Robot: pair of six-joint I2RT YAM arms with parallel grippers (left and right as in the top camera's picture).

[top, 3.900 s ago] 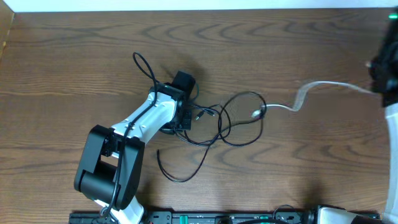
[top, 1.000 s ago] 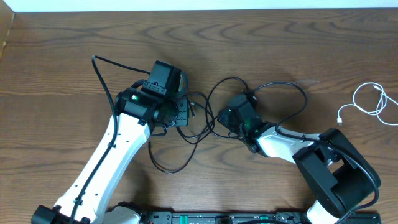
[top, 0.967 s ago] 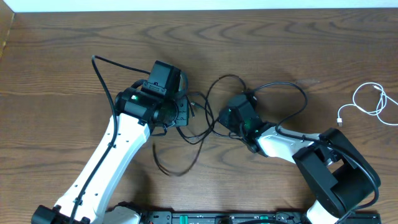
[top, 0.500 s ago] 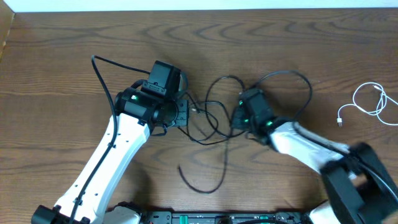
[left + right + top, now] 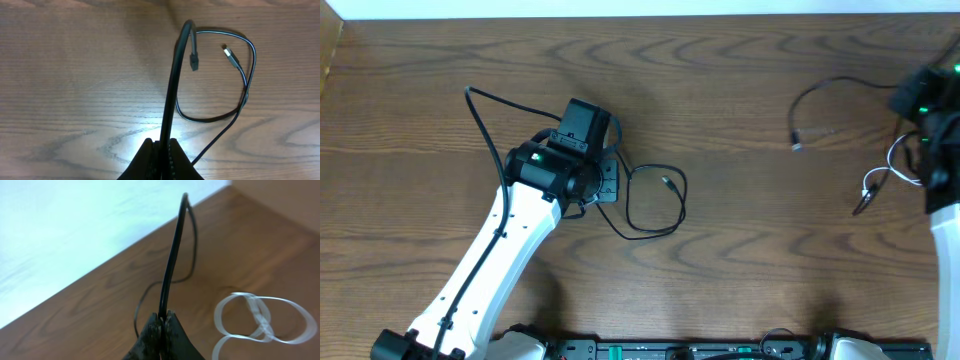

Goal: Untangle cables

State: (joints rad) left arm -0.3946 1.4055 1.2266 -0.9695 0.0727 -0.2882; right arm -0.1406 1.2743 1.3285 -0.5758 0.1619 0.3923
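The second cable trails toward the middle of the table, so the robot's right gripper will move past the white cable (image 5: 888, 165) (image 5: 261, 317), to the right in the overhead view, and let go of that black cable.
My left gripper (image 5: 607, 180) is shut on a black cable (image 5: 655, 208) that loops on the table to its right, with a USB plug (image 5: 668, 183) inside the loop. In the left wrist view the cable (image 5: 175, 85) arches up from the gripper (image 5: 162, 150), and its plug (image 5: 231, 55) lies on the wood. My right gripper (image 5: 908, 103) at the far right is shut on a second black cable (image 5: 820, 92), whose plug end (image 5: 797, 146) hangs free. The right wrist view shows the gripper (image 5: 162, 325) pinching this cable (image 5: 172, 260). The white cable (image 5: 888, 165) lies coiled beside it and also shows in the right wrist view (image 5: 260, 317).
The wooden table (image 5: 740, 290) ends at a pale wall along the far edge (image 5: 640, 8). A thick black arm wire (image 5: 485, 110) loops out behind the left arm. The arm bases sit along the near edge.
My right gripper has swung from the middle to the far right, pulling its black cable out of the tangle. The left gripper has risen, and its cable has settled into one loop.
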